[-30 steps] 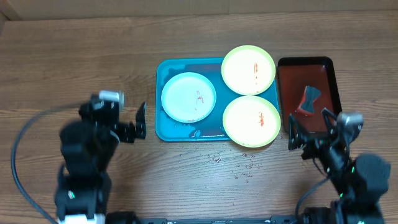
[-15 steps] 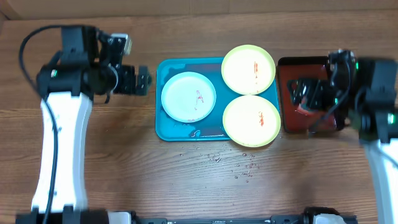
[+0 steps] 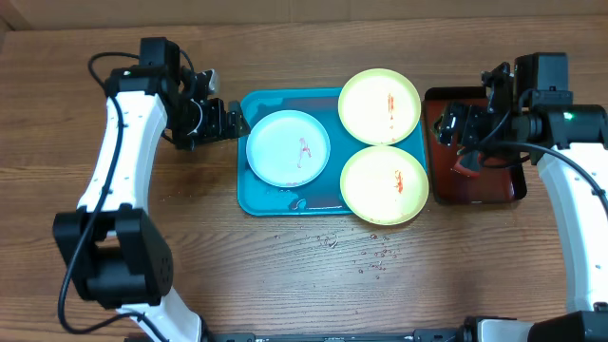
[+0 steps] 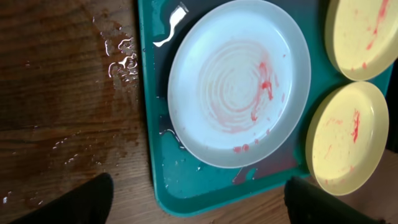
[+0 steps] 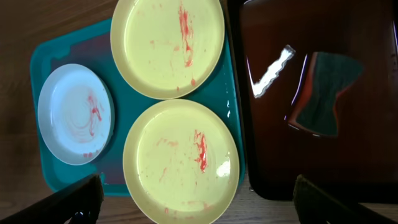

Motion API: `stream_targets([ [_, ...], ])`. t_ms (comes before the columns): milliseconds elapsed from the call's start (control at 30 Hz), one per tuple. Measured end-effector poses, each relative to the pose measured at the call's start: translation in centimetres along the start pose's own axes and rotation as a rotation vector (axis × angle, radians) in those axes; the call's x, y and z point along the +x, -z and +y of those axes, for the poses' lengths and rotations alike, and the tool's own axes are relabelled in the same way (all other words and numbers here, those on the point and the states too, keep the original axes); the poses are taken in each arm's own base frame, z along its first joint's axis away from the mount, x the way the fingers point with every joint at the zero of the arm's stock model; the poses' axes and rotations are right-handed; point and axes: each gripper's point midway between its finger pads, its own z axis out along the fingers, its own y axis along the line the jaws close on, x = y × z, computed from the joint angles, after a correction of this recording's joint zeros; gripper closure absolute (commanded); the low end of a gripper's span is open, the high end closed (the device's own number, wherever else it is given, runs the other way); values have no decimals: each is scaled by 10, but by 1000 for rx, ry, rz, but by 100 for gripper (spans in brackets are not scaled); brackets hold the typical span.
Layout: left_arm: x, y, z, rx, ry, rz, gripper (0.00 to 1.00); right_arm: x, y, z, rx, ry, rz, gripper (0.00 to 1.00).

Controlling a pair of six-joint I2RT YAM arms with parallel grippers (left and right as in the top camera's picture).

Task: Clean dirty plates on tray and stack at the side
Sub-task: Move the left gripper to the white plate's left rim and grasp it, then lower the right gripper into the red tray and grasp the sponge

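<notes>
The left gripper moves down past the teal tray's edge next, onto the nearest, red-smeared white plate's rim facing away from the yellow-green plates, to get that plate.
The teal tray (image 3: 255,195) lies mid-table and holds three plates with red smears: a white plate (image 3: 288,147) at its left, a yellow-green plate (image 3: 379,104) at the back right, and a second yellow-green plate (image 3: 384,185) at the front right. They also show in the left wrist view: tray (image 4: 186,186), white plate (image 4: 239,81). The right wrist view shows both yellow plates (image 5: 168,46) (image 5: 180,162). My left gripper (image 3: 226,122) is open and empty just left of the tray. My right gripper (image 3: 456,128) is open and empty over the dark red tray.
A dark red tray with a black rim (image 3: 475,185) stands right of the teal tray and holds a dark sponge (image 5: 326,93). Water drops lie on the wood in front of the teal tray (image 3: 366,255) and beside its left edge (image 4: 121,56).
Both arms have come down and swung back: the left gripper to the teal tray's left rim, the right gripper over the red tray. The plates have not moved.
</notes>
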Motion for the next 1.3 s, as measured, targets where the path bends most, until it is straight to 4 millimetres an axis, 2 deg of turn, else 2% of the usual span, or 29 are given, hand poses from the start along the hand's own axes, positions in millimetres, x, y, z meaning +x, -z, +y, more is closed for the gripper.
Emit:
stream_targets([
  [200,5,-35,5,-76,31,73,31,-1,0,0,0,1,-4,7],
  [367,17,-73,5,-170,33,155,32,0,0,-1,8,0,-1,7],
  [567,17,-106,9,-212,34,177,42,-1,0,-1,8,1,-4,7],
  [700,15,-113,15,-233,66,174,44,-1,0,-1,8,1,-5,7],
  [967,-8,-117,15,-252,59,73,56,-2,0,-1,7,2,-9,7],
  [1300,-5,-124,0,-297,4,69,61,-2,0,-1,7,2,-9,9],
])
